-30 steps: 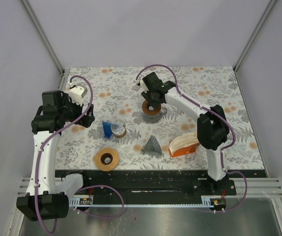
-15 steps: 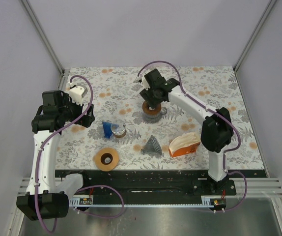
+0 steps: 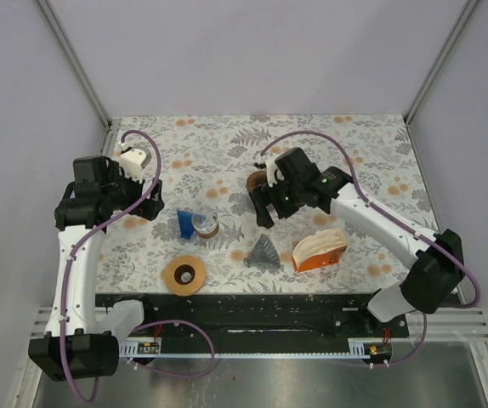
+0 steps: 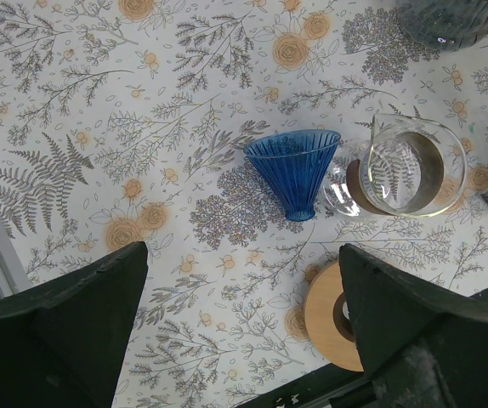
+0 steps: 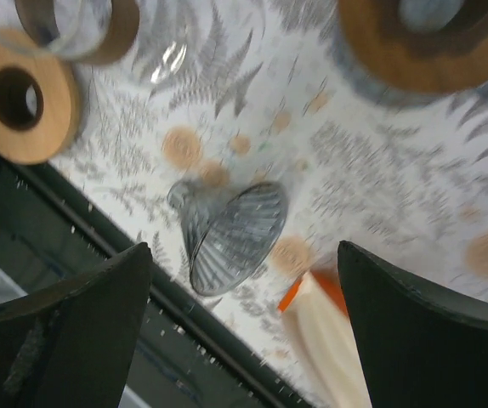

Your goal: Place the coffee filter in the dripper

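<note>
The grey dripper [image 3: 263, 252] is lying on its side with its wide rim exposed. My right gripper will next move back and down to close on the near end of the dripper's rim.
The coffee filters [image 3: 319, 249] are a cream stack in an orange holder at the near right, also in the right wrist view [image 5: 333, 336]. A grey ribbed dripper [image 3: 263, 252] lies on its side just left of them [image 5: 227, 234]. A blue ribbed dripper [image 3: 184, 223] lies on its side further left [image 4: 295, 174]. My right gripper [image 3: 265, 208] hangs open above the grey dripper and the filters, holding nothing [image 5: 246, 255]. At the left, my left gripper [image 3: 152, 204] is open and empty, with the blue dripper ahead of it [image 4: 240, 263].
A glass carafe [image 3: 206, 225] with a wooden collar lies next to the blue dripper [image 4: 405, 166]. A wooden ring [image 3: 184, 275] lies near the front edge. Just behind my right gripper stands a grey vessel with a wooden collar [image 3: 257, 181]. The enclosure walls ring the table.
My right arm has drawn back from the wood-collared vessel toward the near side and its jaws have opened wide. The left arm has not moved.
</note>
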Motion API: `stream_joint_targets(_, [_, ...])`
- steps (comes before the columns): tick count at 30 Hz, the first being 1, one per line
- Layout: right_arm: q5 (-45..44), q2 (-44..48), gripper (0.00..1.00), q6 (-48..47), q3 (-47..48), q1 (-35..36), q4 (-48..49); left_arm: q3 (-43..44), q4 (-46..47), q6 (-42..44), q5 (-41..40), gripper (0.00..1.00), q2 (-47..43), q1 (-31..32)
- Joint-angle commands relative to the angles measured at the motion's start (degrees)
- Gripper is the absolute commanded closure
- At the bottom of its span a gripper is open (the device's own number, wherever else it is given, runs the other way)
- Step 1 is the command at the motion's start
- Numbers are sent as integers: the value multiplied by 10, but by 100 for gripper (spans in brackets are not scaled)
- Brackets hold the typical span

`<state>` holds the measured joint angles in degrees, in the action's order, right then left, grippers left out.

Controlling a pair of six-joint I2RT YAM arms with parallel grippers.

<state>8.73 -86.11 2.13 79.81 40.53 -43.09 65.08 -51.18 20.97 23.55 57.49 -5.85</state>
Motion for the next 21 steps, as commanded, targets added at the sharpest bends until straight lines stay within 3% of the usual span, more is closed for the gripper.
stream_joint_targets(1, [99, 27, 3, 100, -89, 18, 17, 6, 10, -3, 1, 1, -3, -2])
stream_joint_targets(4, [129, 32, 7, 124, -149, 45, 71, 6, 11, -4, 3, 1, -5, -2])
stream_joint_targets(11, [126, -5, 30, 131, -191, 69, 137, 7, 1, 1, -4, 1, -20, -2])
stream_joint_targets(14, [138, -21, 44, 123, -208, 71, 167, 5, 0, 3, -13, 1, -26, -2])
stream_joint_targets(21, [120, -56, 91, 105, -190, 72, 142, 4, -1, 6, -12, 1, -27, -1])
